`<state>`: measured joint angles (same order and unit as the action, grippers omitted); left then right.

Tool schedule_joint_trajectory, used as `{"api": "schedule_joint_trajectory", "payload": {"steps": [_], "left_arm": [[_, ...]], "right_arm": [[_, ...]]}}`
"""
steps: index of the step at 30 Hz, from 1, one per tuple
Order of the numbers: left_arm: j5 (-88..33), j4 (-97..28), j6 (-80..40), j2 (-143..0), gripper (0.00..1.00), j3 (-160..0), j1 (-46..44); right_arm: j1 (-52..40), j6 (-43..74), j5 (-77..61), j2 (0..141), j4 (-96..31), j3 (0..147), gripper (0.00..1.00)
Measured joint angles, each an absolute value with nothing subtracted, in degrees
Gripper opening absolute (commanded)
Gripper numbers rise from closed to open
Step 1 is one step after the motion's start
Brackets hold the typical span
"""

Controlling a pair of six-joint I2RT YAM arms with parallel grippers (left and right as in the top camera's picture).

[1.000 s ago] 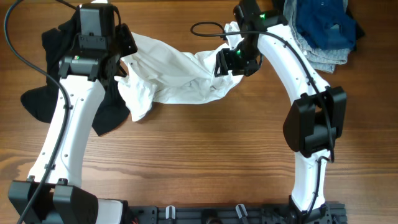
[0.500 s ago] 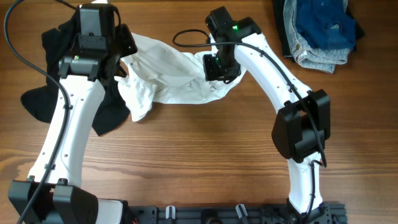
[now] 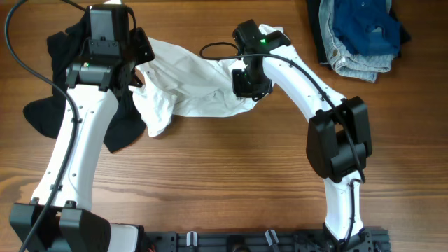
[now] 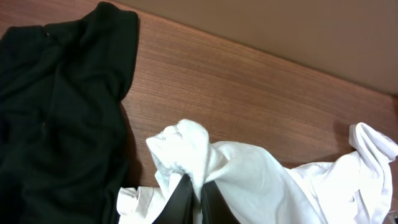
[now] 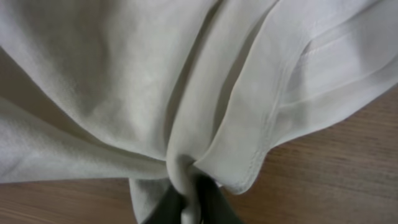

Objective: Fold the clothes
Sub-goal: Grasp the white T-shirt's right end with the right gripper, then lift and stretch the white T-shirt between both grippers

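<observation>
The white T-shirt (image 3: 192, 87) lies bunched, so the robot's left gripper next needs to lift the pinched end it holds up, then lower it over the wood beside the black garment and let it go.
A wrinkled white T-shirt (image 3: 192, 87) lies bunched across the upper middle of the table. My left gripper (image 3: 134, 70) is shut on its left end, and the left wrist view shows a white fold (image 4: 186, 152) pinched between the dark fingers (image 4: 180, 202). At the shirt's right side my right gripper (image 3: 246, 82) is shut on a gathered fold near the hem (image 5: 249, 168). A black garment (image 3: 52, 112) lies spread at the far left, partly under my left arm; its cloth (image 4: 56, 112) fills the left of the left wrist view.
Light-blue jeans with a navy garment on top (image 3: 360, 35) are piled at the back right corner. A black cable (image 3: 217, 47) loops over the table behind the shirt. Bare wood (image 3: 224, 182) stretches across the front.
My right gripper moved left from the shirt's right end onto its right side and closed on a fold. The left arm stayed still, holding the shirt.
</observation>
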<state>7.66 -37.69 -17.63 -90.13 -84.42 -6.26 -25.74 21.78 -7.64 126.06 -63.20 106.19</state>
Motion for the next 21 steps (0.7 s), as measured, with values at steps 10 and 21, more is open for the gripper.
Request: {"api": "schedule_joint_trajectory", "payload": {"steps": [10, 21], "left_arm": [[7.70, -36.95, -17.63, -90.06, 0.04, -84.42, -6.20], [7.73, -33.54, -17.61, -80.23, 0.04, -84.42, -5.87]], "right_arm": [[-17.06, 19.20, -6.79, 124.51, -62.94, 106.41, 0.05], [2.85, 9.28, -8.95, 103.31, -62.28, 112.38, 0.04]]}}
